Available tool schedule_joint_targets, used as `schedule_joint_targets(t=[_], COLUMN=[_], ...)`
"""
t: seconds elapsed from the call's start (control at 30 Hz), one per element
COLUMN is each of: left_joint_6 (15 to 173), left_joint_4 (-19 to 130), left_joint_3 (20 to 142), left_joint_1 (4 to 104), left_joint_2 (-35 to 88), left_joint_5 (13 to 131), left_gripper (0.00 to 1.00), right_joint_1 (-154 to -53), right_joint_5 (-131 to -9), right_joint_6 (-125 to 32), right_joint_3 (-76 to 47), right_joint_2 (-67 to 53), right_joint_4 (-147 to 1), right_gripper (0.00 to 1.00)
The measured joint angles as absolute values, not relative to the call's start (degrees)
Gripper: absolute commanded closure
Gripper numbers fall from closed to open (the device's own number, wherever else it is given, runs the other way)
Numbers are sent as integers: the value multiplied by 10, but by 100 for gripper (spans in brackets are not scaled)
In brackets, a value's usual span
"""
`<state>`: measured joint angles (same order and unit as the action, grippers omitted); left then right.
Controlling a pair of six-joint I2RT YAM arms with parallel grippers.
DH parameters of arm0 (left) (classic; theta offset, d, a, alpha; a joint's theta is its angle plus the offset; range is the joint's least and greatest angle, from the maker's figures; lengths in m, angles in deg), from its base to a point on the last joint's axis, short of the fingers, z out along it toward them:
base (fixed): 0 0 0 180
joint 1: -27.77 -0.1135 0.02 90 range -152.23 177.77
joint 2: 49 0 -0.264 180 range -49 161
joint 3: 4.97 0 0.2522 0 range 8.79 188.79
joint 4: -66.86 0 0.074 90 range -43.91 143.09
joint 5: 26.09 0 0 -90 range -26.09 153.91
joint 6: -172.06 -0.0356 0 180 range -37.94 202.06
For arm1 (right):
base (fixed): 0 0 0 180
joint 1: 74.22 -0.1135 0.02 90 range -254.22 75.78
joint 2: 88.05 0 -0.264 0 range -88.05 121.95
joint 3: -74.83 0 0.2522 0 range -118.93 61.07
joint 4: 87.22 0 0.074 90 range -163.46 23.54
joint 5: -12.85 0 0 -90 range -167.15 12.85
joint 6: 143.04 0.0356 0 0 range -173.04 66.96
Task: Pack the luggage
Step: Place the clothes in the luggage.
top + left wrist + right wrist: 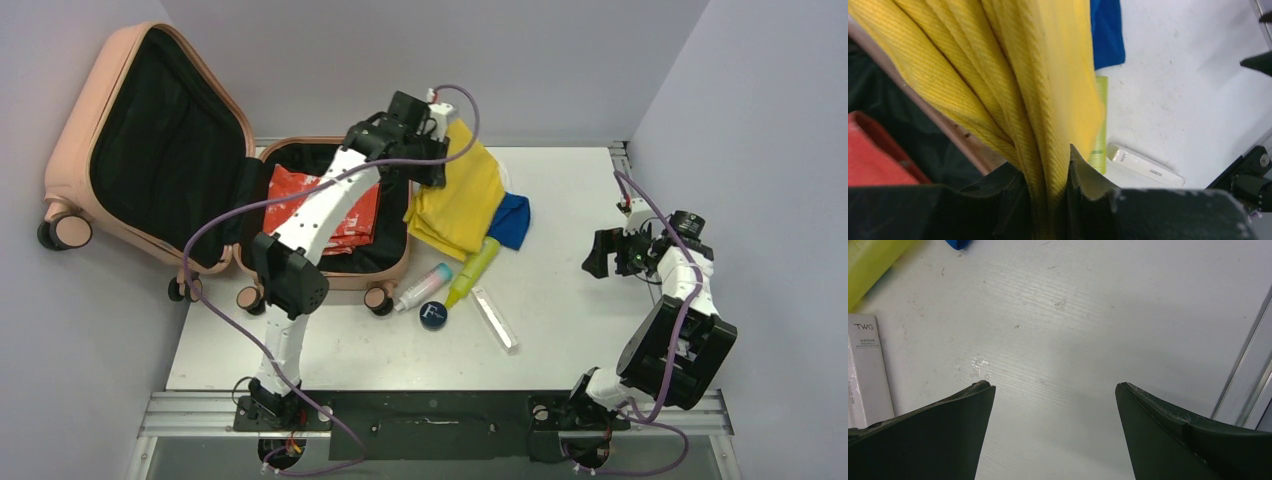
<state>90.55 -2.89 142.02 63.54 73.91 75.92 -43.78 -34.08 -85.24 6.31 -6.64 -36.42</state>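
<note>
I will next move my left gripper to the left in the top view, over the red cloth, and lower it to release the yellow cloth, since the yellow cloth hangs mostly outside the luggage's rim.
The salmon-pink luggage lies open at the left, its lid leaning on the wall, black lining showing. A red cloth lies in its lower half. My left gripper is shut on a yellow cloth and holds it lifted by the suitcase's right rim. In the left wrist view the yellow cloth hangs from between the shut fingers, over the pink rim. My right gripper is open and empty above the bare table at the right; its fingertips stand wide apart.
A blue cloth lies under the yellow one. A yellow-green tube, a pink-capped tube, a round dark tin and a white slim box lie on the white table. Walls close in left, back and right.
</note>
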Motion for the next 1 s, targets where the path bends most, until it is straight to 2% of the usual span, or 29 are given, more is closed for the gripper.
schedule_joint_targets(t=[0.33, 0.53, 0.77, 1.0], left_joint_6=[925, 944, 909, 822], left_joint_4=[-32, -38, -89, -160], left_joint_3=[1393, 1327, 1316, 1352], left_joint_1=[494, 416, 349, 292], left_joint_2=[654, 620, 639, 732], left_joint_5=[773, 824, 883, 948], left_gripper=[100, 100, 100, 100], right_joint_1=[-447, -456, -462, -463], right_joint_5=[-350, -358, -363, -367], right_joint_6=[-850, -841, -837, -836], right_joint_3=[66, 66, 66, 68], right_joint_2=[-92, -92, -94, -101], right_joint_4=[-372, -378, -384, -387], right_gripper=[4, 4, 4, 4])
